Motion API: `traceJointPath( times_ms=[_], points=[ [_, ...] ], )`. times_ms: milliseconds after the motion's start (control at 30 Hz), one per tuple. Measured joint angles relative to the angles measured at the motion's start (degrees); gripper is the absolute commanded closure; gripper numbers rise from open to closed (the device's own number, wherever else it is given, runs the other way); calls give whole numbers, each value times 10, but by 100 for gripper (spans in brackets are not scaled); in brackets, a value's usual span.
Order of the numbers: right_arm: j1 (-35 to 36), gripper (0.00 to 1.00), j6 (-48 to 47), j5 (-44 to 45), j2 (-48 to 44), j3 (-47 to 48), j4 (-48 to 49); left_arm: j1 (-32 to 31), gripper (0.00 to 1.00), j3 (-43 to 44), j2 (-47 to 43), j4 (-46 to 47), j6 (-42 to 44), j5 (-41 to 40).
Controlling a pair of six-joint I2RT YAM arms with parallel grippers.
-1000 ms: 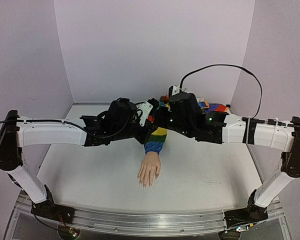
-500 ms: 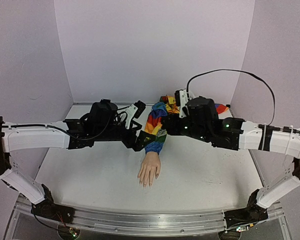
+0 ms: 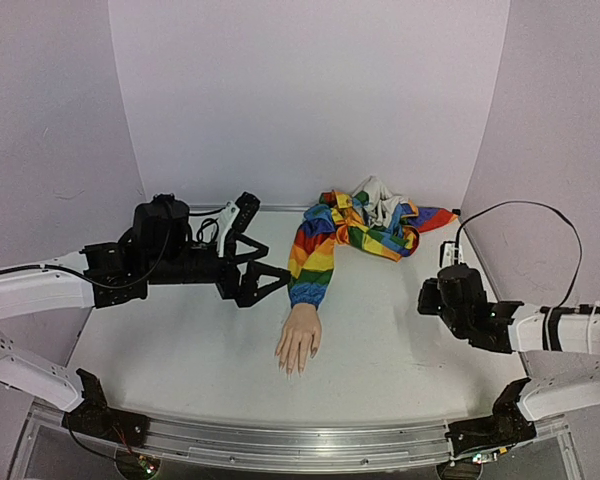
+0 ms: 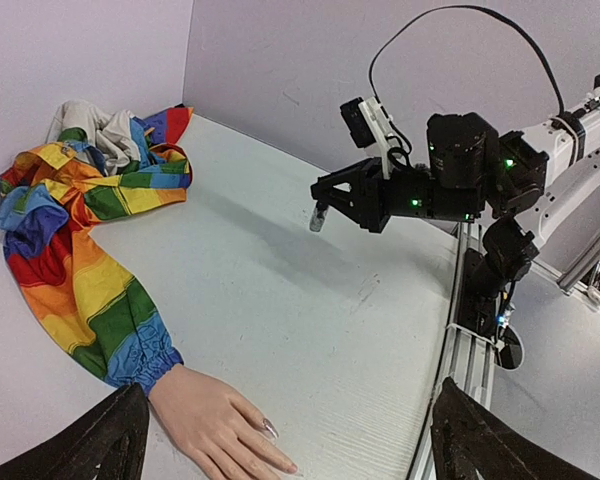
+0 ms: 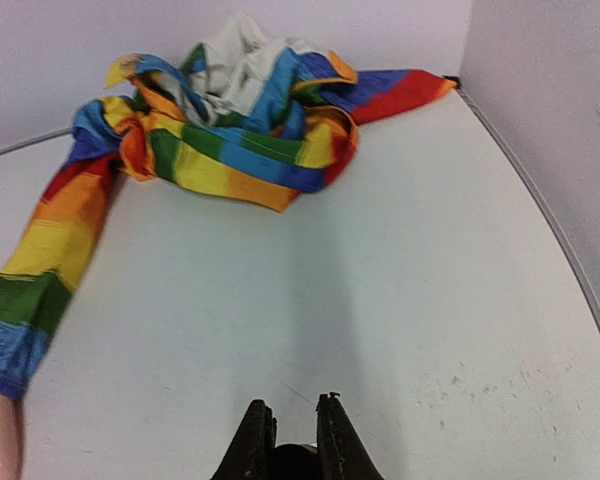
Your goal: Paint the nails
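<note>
The small dark-capped nail polish bottle still has its silvery bottom above the table, so my right gripper will lower it onto the bare table beneath and release it.
The pale mannequin hand (image 3: 298, 340) lies palm down mid-table, fingers toward the near edge, in a rainbow-striped sleeve (image 3: 313, 262). Its nails (image 4: 269, 428) are tiny; one looks glossy. My left gripper (image 3: 263, 248) hovers just left of the sleeve cuff, its jaws wide apart and empty; in its wrist view only the finger tips (image 4: 90, 450) show at the bottom corners. My right gripper (image 3: 427, 297) is low at the right, well clear of the hand. It (image 5: 292, 405) is shut on a small dark-capped nail polish bottle, and the bottle's short silvery bottom (image 4: 318, 218) hangs below its fingers.
The rest of the rainbow garment (image 3: 375, 220) is heaped against the back wall. Lilac walls close in the left, back and right. A metal rail (image 3: 280, 445) runs along the near edge. The right arm's black cable (image 3: 520, 215) loops above it.
Both arms have drawn away from above the sleeve, the left one leftward, the right one rightward and toward the near edge. The left gripper has gone from shut to wide open.
</note>
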Motion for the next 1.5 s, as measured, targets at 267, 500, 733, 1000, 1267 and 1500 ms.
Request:
traceJointPath(
  times_ms=[267,500,733,1000,1267,1500],
  points=[
    [-24,100,54,64,18,-85,66,0,1,0,7,-3,-3,1],
    [-24,97,108,87,85,-102,103,0,1,0,7,-2,-7,1],
    [-25,57,132,92,127,-111,136,0,1,0,1,-2,-14,0],
    [-26,2,137,91,6,-89,10,5,1,2,-9,-12,-23,-27],
    [-26,2,20,41,-174,130,-233,109,1,56,-32,-104,-59,-106],
    [-26,2,-118,-50,-261,348,-349,112,0,137,-118,-146,-9,-183]
  ],
)
